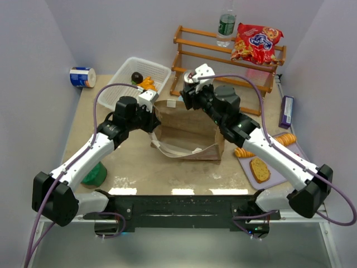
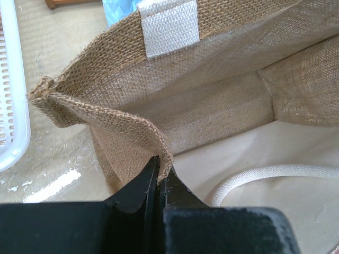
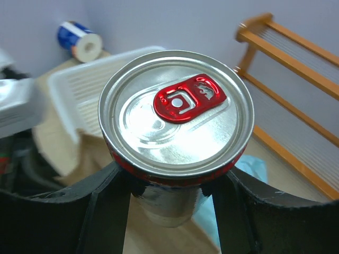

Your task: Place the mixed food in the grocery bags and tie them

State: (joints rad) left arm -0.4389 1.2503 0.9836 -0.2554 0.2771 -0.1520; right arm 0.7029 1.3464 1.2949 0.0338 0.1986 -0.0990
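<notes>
My right gripper should next move back and down inside the open bag and tilt the silver soda can toward the bag's bottom (image 1: 185, 138), because the can is above the bag's far edge.
The brown woven bag (image 1: 187, 134) stands open mid-table, its white handles lying in front. My left gripper (image 1: 152, 116) is shut on the bag's left rim; the left wrist view shows the jaws (image 2: 160, 164) pinching the rim of the bag (image 2: 212, 79). My right gripper (image 1: 191, 85) is shut on the silver soda can (image 1: 189, 76), held upright above the bag's far edge. In the right wrist view the can (image 3: 175, 114) sits between the fingers of the gripper (image 3: 170, 177). The light blue bag (image 3: 254, 169) lies below it and shows in the left wrist view (image 2: 119, 8).
The white basket (image 1: 139, 70) holds dark and orange produce (image 1: 146, 82). The bottle (image 1: 226, 25) and crisp packet (image 1: 256, 42) sit on the wooden rack (image 1: 223, 56). Bread slices (image 1: 259, 169) lie on a purple tray at right. There is also a blue-and-white paper roll (image 1: 82, 77) and a green round thing (image 1: 95, 174).
</notes>
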